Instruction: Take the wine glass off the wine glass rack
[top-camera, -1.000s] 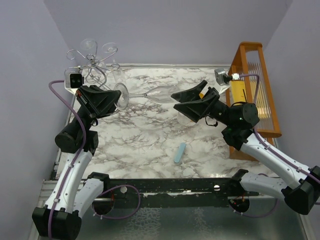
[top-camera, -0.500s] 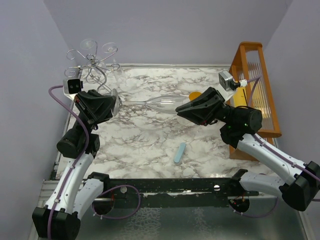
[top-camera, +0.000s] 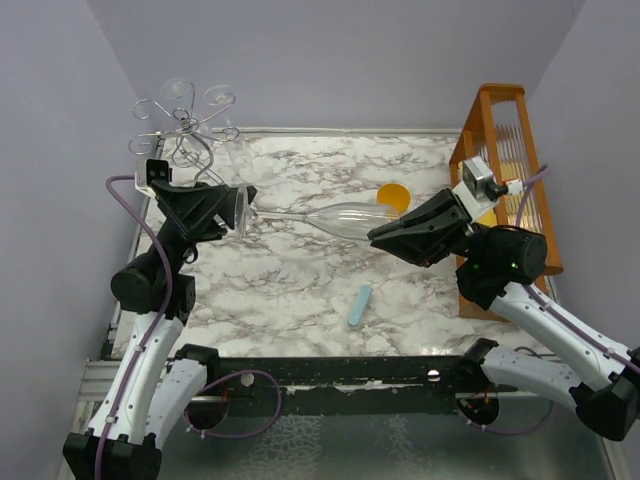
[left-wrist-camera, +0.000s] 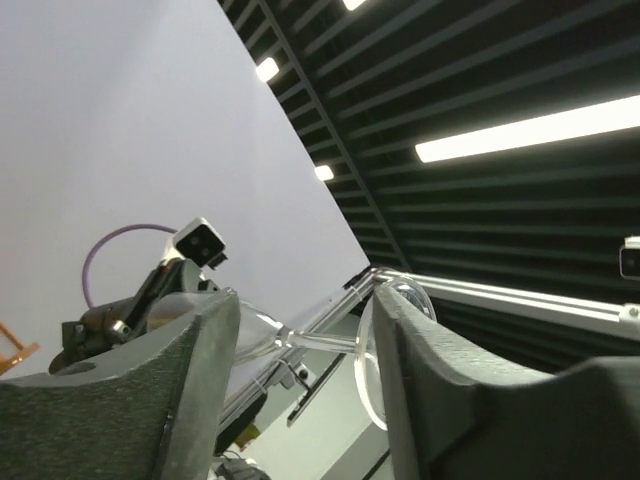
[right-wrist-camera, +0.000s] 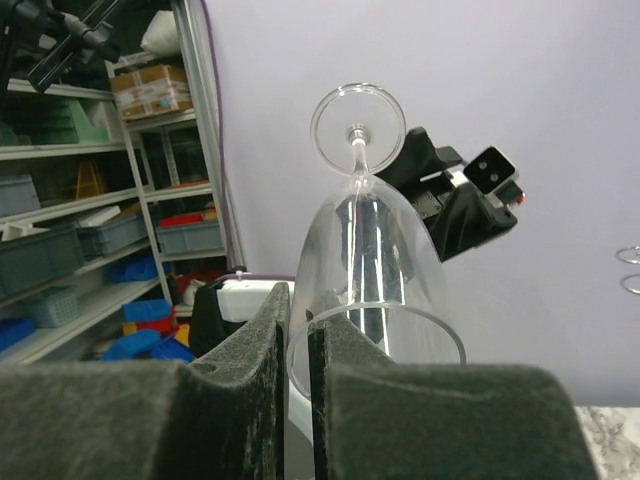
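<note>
My right gripper should next tilt to point down and lower over the bare marble (top-camera: 394, 289) beside the light-blue object to release the glass, since the glass hangs sideways.
A clear wine glass (top-camera: 340, 216) hangs on its side above the marble table, off the silvery wire wine glass rack (top-camera: 185, 135) at the back left. My right gripper (top-camera: 375, 233) is shut on the rim of its bowl; in the right wrist view one finger sits inside the bowl (right-wrist-camera: 370, 260) and the other outside, gripper (right-wrist-camera: 298, 300). My left gripper (top-camera: 240, 208) stands open around the glass's foot (left-wrist-camera: 385, 350). There the stem (left-wrist-camera: 315, 340) crosses the gap between the fingers, and the foot lies against the right finger (left-wrist-camera: 440, 380); left gripper (left-wrist-camera: 300, 310).
Other clear glasses (top-camera: 177, 92) hang on the wire rack. A tall orange wooden slatted rack (top-camera: 510, 170) stands at the right edge, with an orange disc (top-camera: 393, 196) near it. A small light-blue object (top-camera: 360, 304) lies on the marble table (top-camera: 290, 290).
My right gripper closed on the bowl's rim and drew back to the right with the glass. My left gripper, shut on the foot before, has opened.
</note>
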